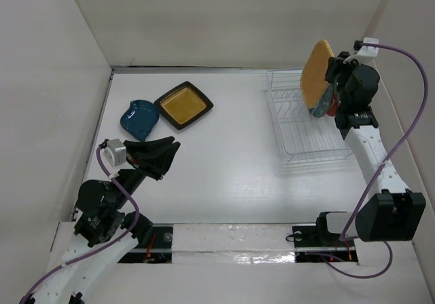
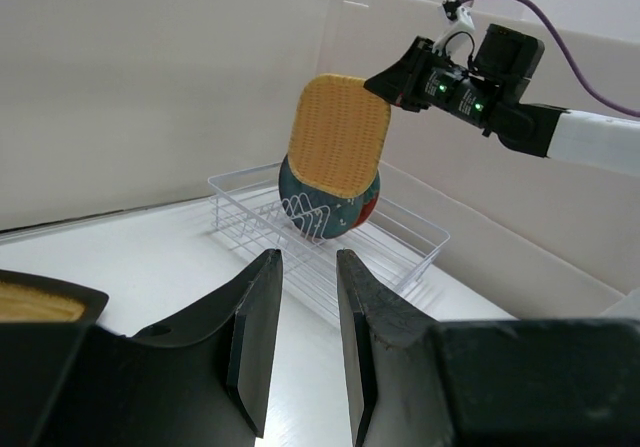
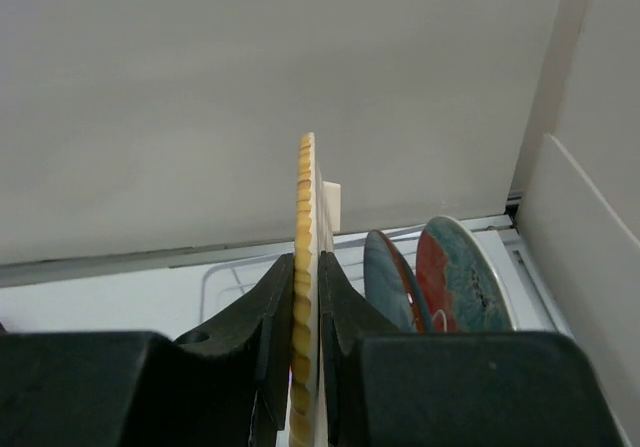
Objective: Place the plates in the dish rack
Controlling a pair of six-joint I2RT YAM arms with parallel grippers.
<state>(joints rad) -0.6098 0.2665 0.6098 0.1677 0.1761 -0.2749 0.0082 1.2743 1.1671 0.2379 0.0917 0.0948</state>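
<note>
I will next lower my right gripper to the empty rack wires beside the dark teal plate, stand the tan wooden plate (image 1: 316, 73) there and let go.
My right gripper (image 1: 332, 73) is shut on the tan wooden plate (image 1: 316, 73), holding it upright above the back of the white wire dish rack (image 1: 306, 134). In the right wrist view that plate (image 3: 305, 197) stands edge-on between the jaws of the right gripper (image 3: 307, 267). A dark teal plate (image 3: 385, 277) and a red patterned plate (image 3: 455, 272) stand upright in the rack to its right. The small blue plate (image 1: 139, 119) and the black-rimmed yellow plate (image 1: 183, 105) lie flat at the back left. My left gripper (image 1: 170, 158) hovers near them, open and empty (image 2: 308, 259).
White walls enclose the table on three sides, and the right wall runs close behind the rack (image 2: 330, 242). A purple cable (image 1: 408, 113) loops along the right arm. The arm bases stand at the near edge.
</note>
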